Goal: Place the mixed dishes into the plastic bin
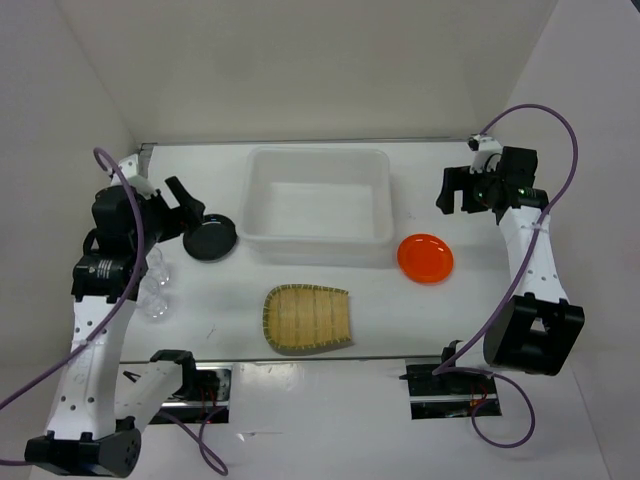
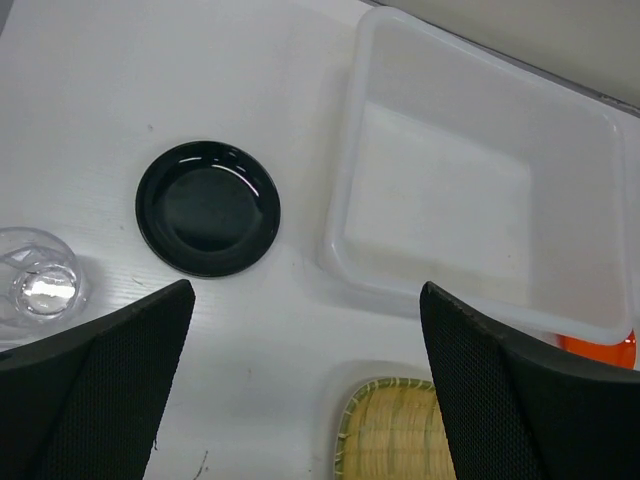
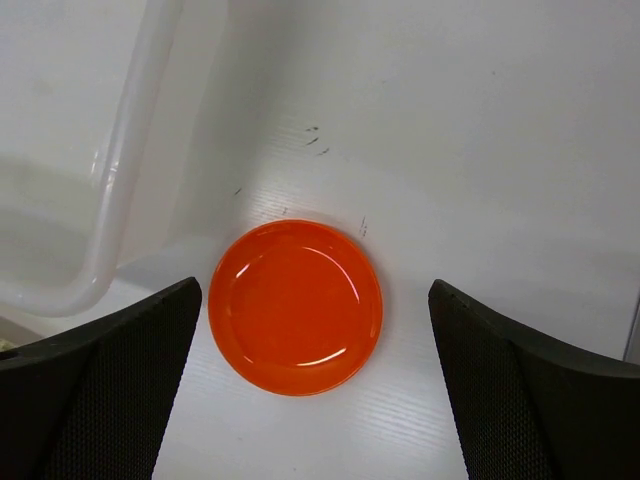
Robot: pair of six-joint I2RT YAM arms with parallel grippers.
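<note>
The bamboo tray's nearest rounded corner (image 1: 271, 297) (image 2: 352, 403) lies below my left gripper and to its right in the top view. The gripper moves back and down onto it next.
The translucent white plastic bin (image 1: 318, 207) stands at mid-table and looks bare inside; it also shows in the left wrist view (image 2: 470, 190) and the right wrist view (image 3: 100, 160). The black plate (image 1: 211, 237) (image 2: 208, 208) lies left of it. The clear glass cup (image 1: 155, 285) (image 2: 40, 285) stands near the left arm. The orange plate (image 1: 425, 257) (image 3: 296, 306) lies right of the bin. The bamboo tray (image 1: 309, 318) (image 2: 400, 430) lies in front. My left gripper (image 1: 185, 200) (image 2: 305, 370) is open and empty above the black plate. My right gripper (image 1: 455, 190) (image 3: 315, 385) is open and empty above the orange plate.
White walls enclose the table on three sides. The table's front edge (image 1: 320, 360) runs just in front of the bamboo tray. Purple cables (image 1: 560, 150) loop off both arms.
</note>
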